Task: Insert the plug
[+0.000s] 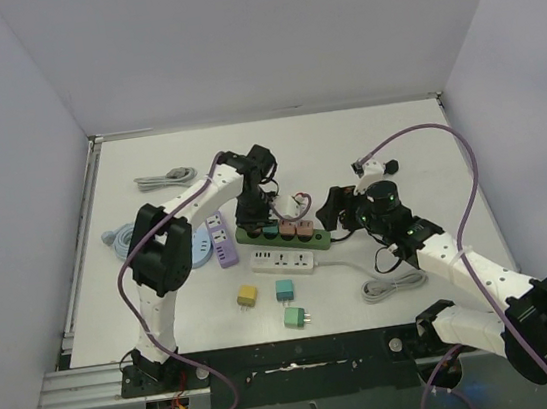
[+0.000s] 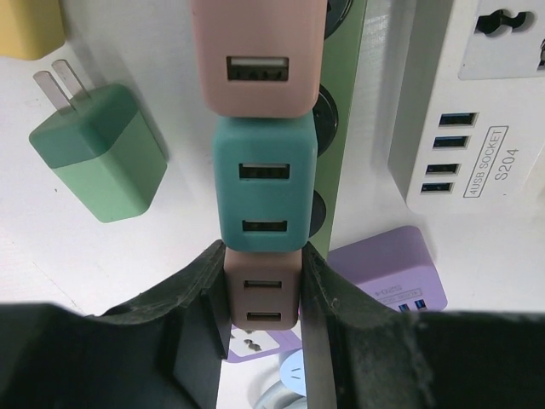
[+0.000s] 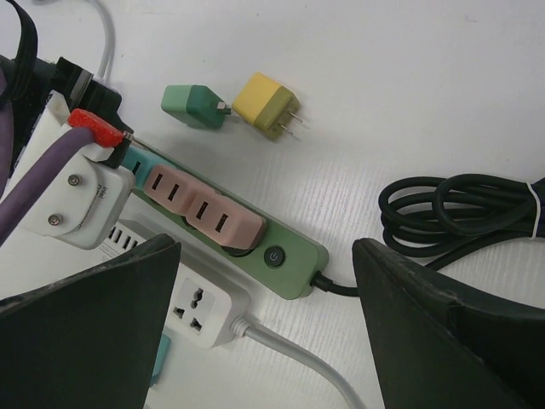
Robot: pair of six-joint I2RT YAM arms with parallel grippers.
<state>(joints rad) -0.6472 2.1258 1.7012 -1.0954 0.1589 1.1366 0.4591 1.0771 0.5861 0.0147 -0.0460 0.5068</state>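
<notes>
My empty right gripper should move back and down around the near loose green plug (image 1: 294, 317), which lies below it and to its left in the top view.
A green power strip (image 1: 311, 241) lies mid-table. In the left wrist view it (image 2: 342, 128) carries a pink plug (image 2: 258, 60) and a teal plug (image 2: 264, 183) in a row. My left gripper (image 2: 262, 256) is shut on a dusty-pink two-port plug (image 2: 262, 294) at the end of that row, touching the teal one; I cannot tell how deep it sits. My left gripper (image 1: 254, 229) stands over the strip's left end. My right gripper (image 3: 266, 247) is open and empty above the strip's switch end (image 3: 289, 256). It shows at the strip's right end in the top view (image 1: 339, 218).
A white power strip (image 1: 286, 260) lies just in front of the green one, a purple one (image 1: 221, 239) to its left. Loose yellow (image 1: 247, 296), teal (image 1: 285, 289) and green (image 1: 295, 318) plugs lie nearer. A black cable coil (image 3: 460, 209) and a grey coil (image 1: 390, 285) lie right.
</notes>
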